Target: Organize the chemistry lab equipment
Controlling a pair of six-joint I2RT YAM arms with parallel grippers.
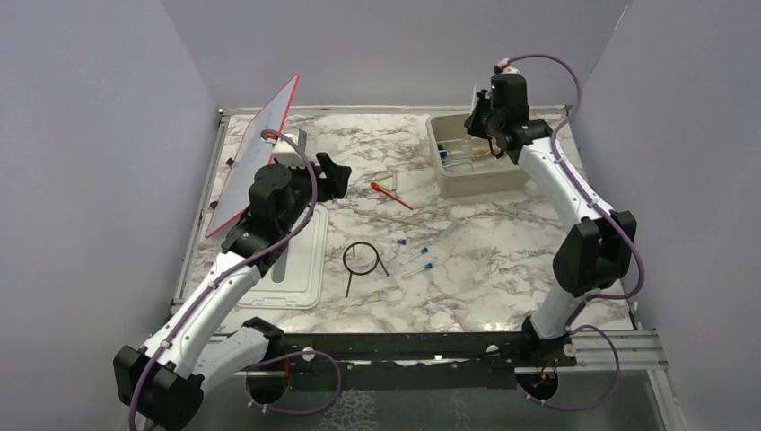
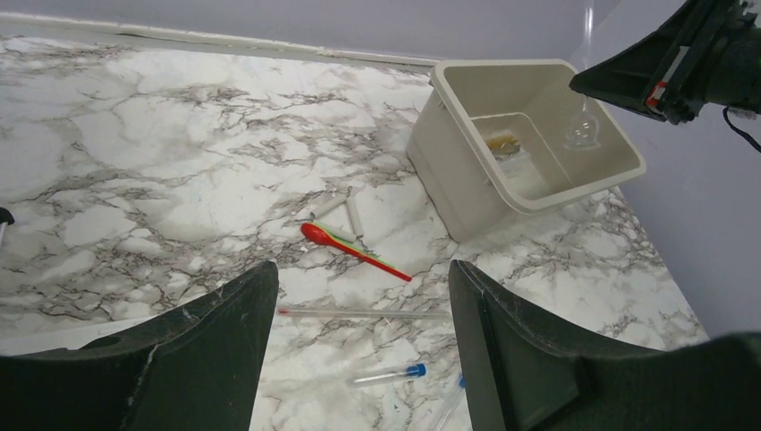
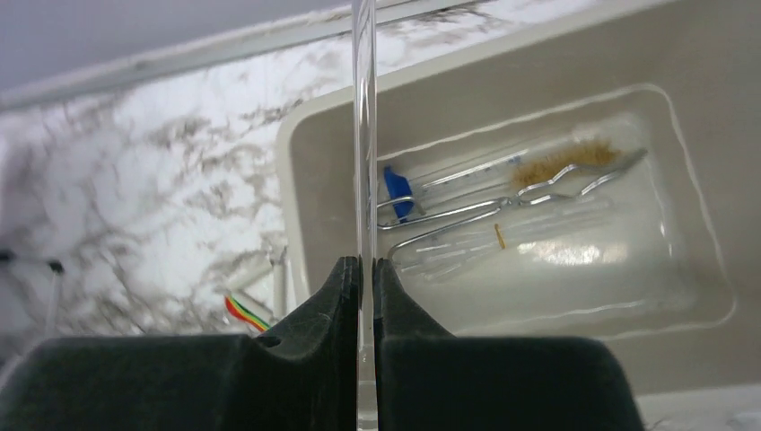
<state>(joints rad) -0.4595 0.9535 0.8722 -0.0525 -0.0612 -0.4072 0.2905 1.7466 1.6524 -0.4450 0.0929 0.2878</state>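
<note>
Next, my right gripper turns the glass tube and brings it down into the open tub toward the tongs, then releases it.
My right gripper is shut on a thin clear glass tube and holds it upright over the beige tub. In the tub lie silvery wire tongs, a small blue piece and a brown-bristled brush. My left gripper is open and empty, above the table's middle left. On the marble lie an orange-red spoon, a thin clear rod with a red tip, blue-capped tubes and a black wire ring with legs.
The tub's slotted lid lies flat at the left, partly under my left arm. A red-framed white board leans at the far left. Two short white tubes lie beside the orange-red spoon. Walls close in the table on three sides.
</note>
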